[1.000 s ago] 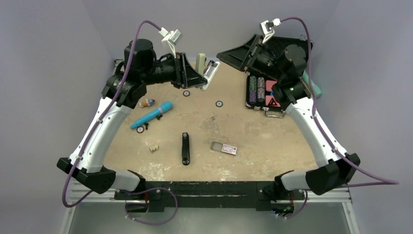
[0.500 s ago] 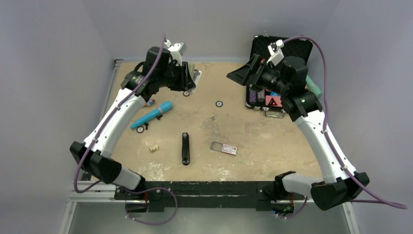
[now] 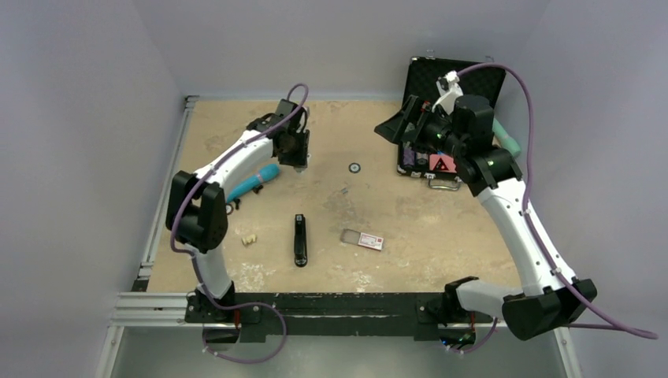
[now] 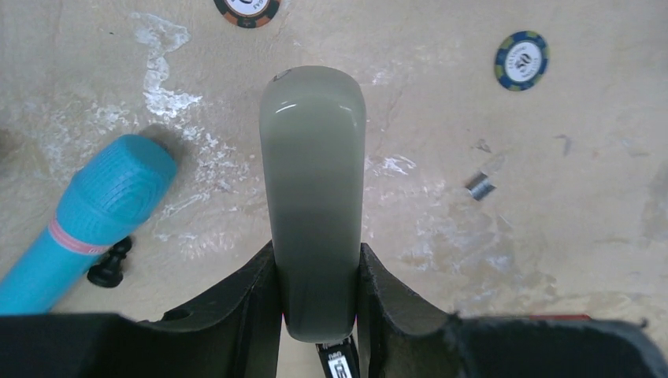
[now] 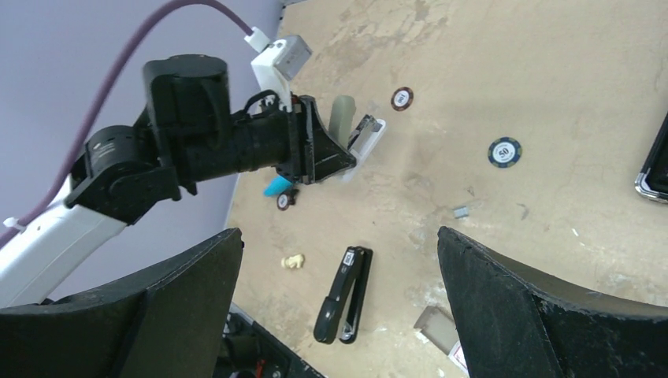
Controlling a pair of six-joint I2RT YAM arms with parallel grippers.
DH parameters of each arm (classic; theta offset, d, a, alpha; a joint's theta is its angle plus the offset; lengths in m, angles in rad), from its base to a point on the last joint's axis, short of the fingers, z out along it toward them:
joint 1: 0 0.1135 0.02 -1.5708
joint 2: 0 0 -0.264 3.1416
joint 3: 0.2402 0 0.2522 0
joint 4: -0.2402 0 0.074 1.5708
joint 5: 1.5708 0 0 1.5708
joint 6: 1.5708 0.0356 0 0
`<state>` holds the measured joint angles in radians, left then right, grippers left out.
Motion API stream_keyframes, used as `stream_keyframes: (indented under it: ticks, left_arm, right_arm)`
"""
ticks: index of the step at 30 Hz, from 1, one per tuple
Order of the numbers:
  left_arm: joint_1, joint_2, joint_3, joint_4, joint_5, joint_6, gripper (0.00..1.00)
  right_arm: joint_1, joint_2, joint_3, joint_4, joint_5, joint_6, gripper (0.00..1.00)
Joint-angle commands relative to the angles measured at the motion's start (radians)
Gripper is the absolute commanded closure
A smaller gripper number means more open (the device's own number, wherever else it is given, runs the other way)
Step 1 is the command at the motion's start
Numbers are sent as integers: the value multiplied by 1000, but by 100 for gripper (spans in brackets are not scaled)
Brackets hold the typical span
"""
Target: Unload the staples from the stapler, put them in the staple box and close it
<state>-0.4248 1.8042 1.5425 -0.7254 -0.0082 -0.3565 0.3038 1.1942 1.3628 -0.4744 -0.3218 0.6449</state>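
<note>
The left gripper lowers the grey stapler (image 4: 313, 181) onto empty surface beside the blue tube next and opens, since the strip of staples already lies loose.
My left gripper (image 4: 315, 303) is shut on a grey stapler (image 4: 313, 181), which sticks out forward between the jaws above the table. In the top view this gripper (image 3: 297, 151) is over the back-left middle of the table. The right wrist view shows the grey stapler (image 5: 356, 130) hinged open in that gripper. A short strip of staples (image 4: 478, 185) lies loose on the table (image 3: 344, 189). A black stapler (image 3: 300, 239) lies flat near the front, also seen in the right wrist view (image 5: 345, 293). My right gripper (image 5: 339, 299) is open and empty, held high at the back right (image 3: 398, 127).
An open poker-chip case (image 3: 429, 153) stands at the back right. A blue tube (image 3: 246, 184), a black chess piece (image 4: 110, 268) and a cream piece (image 3: 249, 239) lie at the left. A loose chip (image 3: 355, 167) and a small box (image 3: 363, 239) lie mid-table.
My left arm has swung from the back edge forward and down toward the table's middle, carrying the grey stapler. My right arm has come down and shifted slightly right.
</note>
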Motion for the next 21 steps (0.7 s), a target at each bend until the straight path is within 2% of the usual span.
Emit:
stream_keyframes:
  ticks: [1, 7, 14, 16, 18, 19, 21]
  left_arm:
    - [18, 85, -1, 84, -64, -24, 100]
    - [67, 188, -4, 97, -61, -77, 100]
    - [75, 246, -3, 95, -68, -70, 99]
    - [77, 257, 8, 90, -47, -62, 81]
    - [77, 251, 9, 88, -32, -53, 48]
    - [77, 242, 7, 87, -26, -48, 35]
    - [77, 214, 3, 89, -12, -38, 18]
  right_arm:
    - [-17, 44, 65, -16, 32, -56, 1]
    - [-20, 114, 149, -60, 57, -110, 2]
    - [-31, 120, 161, -66, 58, -116, 1]
    - [-32, 115, 151, -58, 52, -106, 1]
    - [-33, 113, 139, -45, 43, -94, 1]
    - [-34, 114, 131, -41, 38, -88, 1]
    - [-33, 116, 121, -34, 26, -80, 1]
